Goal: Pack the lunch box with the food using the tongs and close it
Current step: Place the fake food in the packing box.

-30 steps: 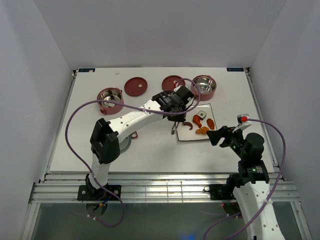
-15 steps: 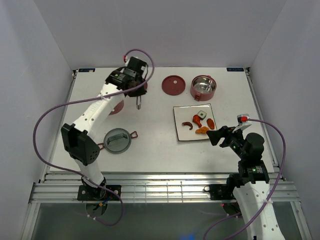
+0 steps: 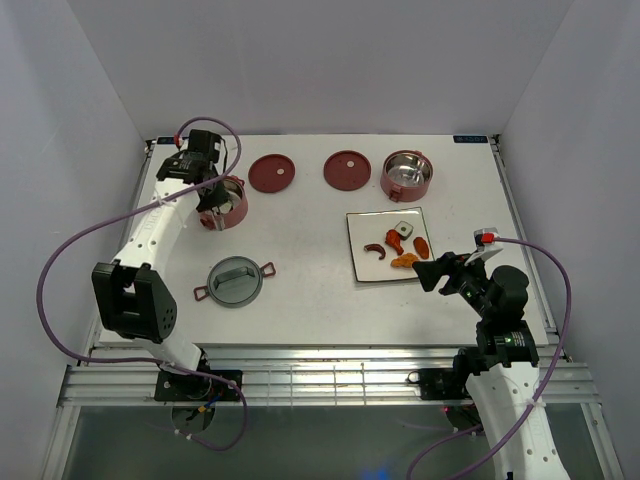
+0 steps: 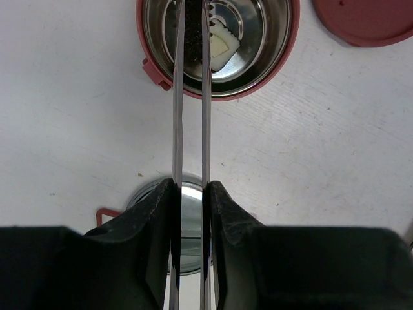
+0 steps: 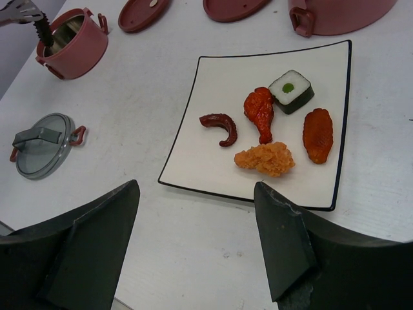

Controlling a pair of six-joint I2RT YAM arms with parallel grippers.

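Observation:
My left gripper will lower the tongs' tips toward the pale piece in the lunch box bowl [image 3: 225, 203], because the dark stick still reaches above the bowl's rim.
My left gripper [image 3: 205, 183] [image 4: 191, 187] is shut on the silver tongs [image 4: 177, 116]. The tongs' tips pinch a dark stick [image 4: 191, 45] [image 5: 42, 29] inside the left lunch box bowl [image 3: 225, 203] [image 4: 152, 70], where a pale piece [image 4: 222, 48] lies on the steel bottom. On the white plate [image 3: 370, 225] [image 5: 213, 161] lie a dark-red sausage [image 5: 221, 126], a red drumstick [image 5: 260, 111], a dark cube with pale centre [image 5: 292, 90], an orange slice [image 5: 318, 134] and an orange nugget [image 5: 264, 158]. My right gripper [image 3: 440, 272] [image 5: 197, 190] hangs open and holds nothing, near the plate's front edge.
The second bowl [image 3: 407, 175] stands at the back right. Two dark-red lids [image 3: 272, 172] [image 3: 347, 169] lie flat between the bowls. The grey top cover [image 3: 234, 280] [image 5: 40, 145] with red clasps rests at the front left.
My left arm swung from the plate across to the far-left bowl, carrying the tongs with the dark stick. The right arm has not moved.

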